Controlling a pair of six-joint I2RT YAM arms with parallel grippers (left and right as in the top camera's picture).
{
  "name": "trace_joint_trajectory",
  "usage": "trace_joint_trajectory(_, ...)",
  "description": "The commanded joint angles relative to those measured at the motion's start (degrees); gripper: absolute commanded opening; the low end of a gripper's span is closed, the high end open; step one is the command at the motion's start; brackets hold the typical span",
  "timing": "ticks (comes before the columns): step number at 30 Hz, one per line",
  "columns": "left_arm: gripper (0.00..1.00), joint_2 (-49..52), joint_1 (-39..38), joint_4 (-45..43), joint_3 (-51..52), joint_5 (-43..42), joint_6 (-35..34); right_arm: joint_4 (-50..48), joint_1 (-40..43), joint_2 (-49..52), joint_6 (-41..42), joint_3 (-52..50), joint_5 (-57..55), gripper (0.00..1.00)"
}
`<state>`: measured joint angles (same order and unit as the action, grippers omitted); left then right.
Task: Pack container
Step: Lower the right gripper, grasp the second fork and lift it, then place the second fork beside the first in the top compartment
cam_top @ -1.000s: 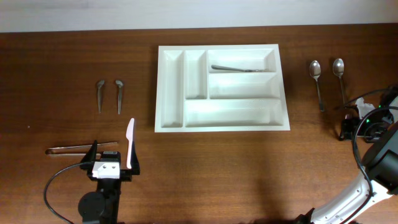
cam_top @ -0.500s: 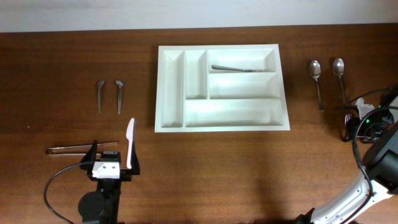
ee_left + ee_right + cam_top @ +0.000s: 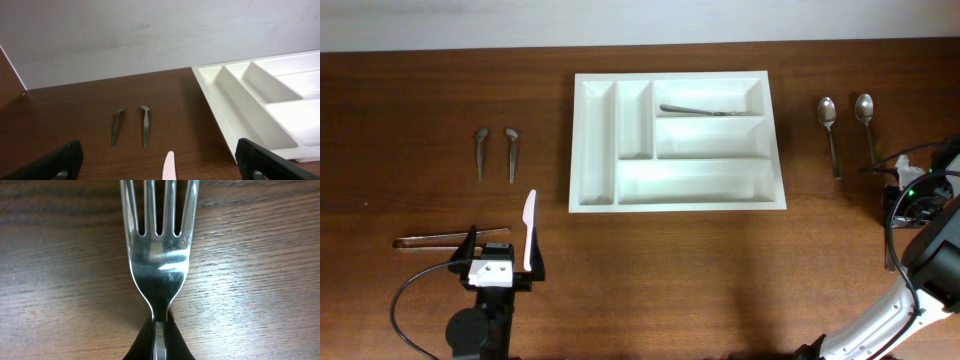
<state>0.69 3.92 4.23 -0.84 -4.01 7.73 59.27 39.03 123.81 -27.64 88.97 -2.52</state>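
Note:
I will next raise the fork across with my right gripper, lower it and release it, because the container's top long section [image 3: 705,95] to the left in the overhead view holds a utensil.
The container [image 3: 595,140] is a white compartment tray at the table's middle, with one metal utensil [image 3: 705,110] lying in its top long compartment. In the left wrist view its left end [image 3: 235,100] shows. My right gripper [image 3: 159,342] is shut on the neck of a metal fork [image 3: 159,255] that lies on the wood, tines pointing away. From overhead that gripper [image 3: 898,190] is at the far right edge, and the fork's handle shows below it. My left gripper [image 3: 500,262] stands open at the front left, a pale plastic knife [image 3: 528,230] between its fingers [image 3: 60,162].
Two spoons [image 3: 830,125] [image 3: 866,118] lie right of the tray. Two small metal pieces [image 3: 480,150] [image 3: 511,152] lie left of it. Metal tongs [image 3: 450,238] rest beside my left gripper. The white wall [image 3: 150,35] runs behind the table's back edge.
My right gripper has closed from open onto the fork and shifted slightly right in the overhead view. The left arm has not moved.

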Motion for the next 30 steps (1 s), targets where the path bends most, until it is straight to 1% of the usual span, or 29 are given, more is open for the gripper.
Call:
trace_joint_trajectory(1, 0.99, -0.3, -0.1, 0.1, 0.3, 0.4, 0.6, -1.6, -0.1, 2.3, 4.5, -0.5, 0.6, 0.04)
trace_joint_trajectory(5, 0.99, -0.3, -0.1, 0.1, 0.3, 0.4, 0.6, -0.9, -0.3, 2.3, 11.0, 2.2, 2.5, 0.04)
trace_joint_trajectory(7, 0.99, -0.3, -0.1, 0.1, 0.3, 0.4, 0.6, 0.5, -0.9, 2.2, 12.2, 4.6, 4.3, 0.04)
trace_joint_trajectory(10, 0.99, -0.3, -0.1, 0.1, 0.3, 0.4, 0.6, 4.1, -2.5, 2.2, 14.6, 10.1, 5.6, 0.04)
trace_joint_trajectory(13, 0.99, -0.3, -0.1, 0.1, 0.3, 0.4, 0.6, 7.9, -4.5, 2.2, 20.8, 16.9, 5.6, 0.04)
trace_joint_trajectory(14, 0.99, -0.3, -0.1, 0.1, 0.3, 0.4, 0.6, 9.8, -5.9, 2.2, 25.4, 21.2, 5.6, 0.04)
trace_joint_trajectory(15, 0.99, -0.3, -0.1, 0.1, 0.3, 0.4, 0.6, 10.8, -6.8, 2.2, 28.2, 23.9, 5.7, 0.04)
trace_joint_trajectory(17, 0.99, -0.3, -0.1, 0.1, 0.3, 0.4, 0.6, 12.0, -8.6, 2.2, 31.5, 28.9, 8.0, 0.04)
trace_joint_trajectory(19, 0.99, -0.3, -0.1, 0.1, 0.3, 0.4, 0.6, 12.6, -10.5, 2.2, 35.1, 33.5, 12.7, 0.04)
trace_joint_trajectory(21, 0.99, -0.3, -0.1, 0.1, 0.3, 0.4, 0.6, 12.1, -13.0, 2.2, 41.6, 37.8, 19.4, 0.04)
trace_joint_trajectory(24, 0.99, -0.3, -0.1, 0.1, 0.3, 0.4, 0.6, 9.2, -16.5, 2.2, 49.8, 40.1, 23.2, 0.04)
trace_joint_trajectory(29, 0.99, -0.3, -0.1, 0.1, 0.3, 0.4, 0.6, 3.9, -22.9, 2.3, 67.1, 40.2, 23.3, 0.04)
trace_joint_trajectory(30, 0.99, -0.3, -0.1, 0.1, 0.3, 0.4, 0.6, 2.2, -24.7, 2.3, 71.9, 40.2, 23.3, 0.04)
